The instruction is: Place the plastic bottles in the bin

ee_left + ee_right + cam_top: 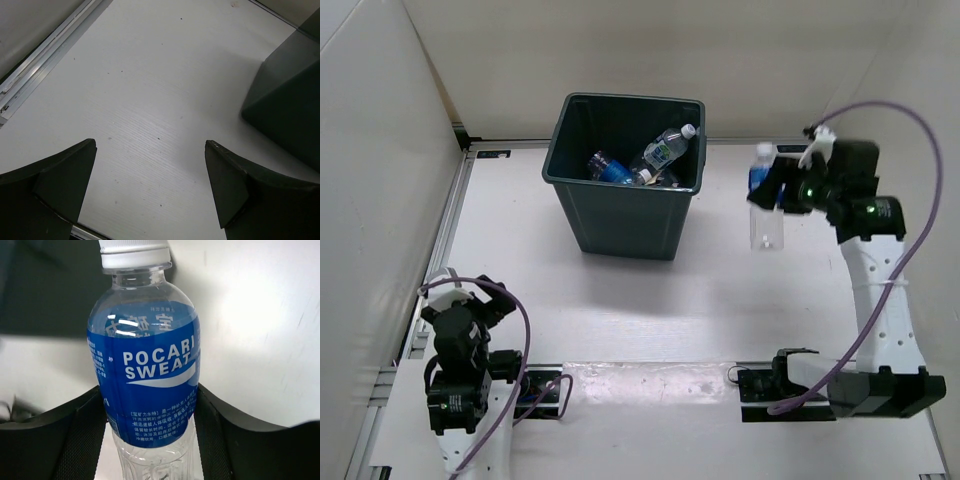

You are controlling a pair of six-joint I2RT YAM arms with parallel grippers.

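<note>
Next, my right gripper rises, carries its bottle left in the top view over the bin's open top (630, 135), then releases it, since other bottles lie inside.
The dark teal bin (620, 215) stands at the back middle of the table. Inside it lie a clear plastic bottle with a white cap (666, 150) and a blue-labelled one (609, 167). To the right of the bin, an upright plastic bottle (766, 228) with a blue label and a white cap sits between the fingers of my right gripper (776, 186). In the right wrist view the gripper (148, 390) presses both sides of that bottle (147, 360) at the lower edge of its label. My left gripper (150, 145) stands open over bare table, near the left arm's base (470, 300).
The bin's lower corner (285, 100) shows at the right of the left wrist view. An aluminium rail (45, 65) runs along the table's left edge below the white side wall. White walls close the back and sides. Purple cables loop from both arms.
</note>
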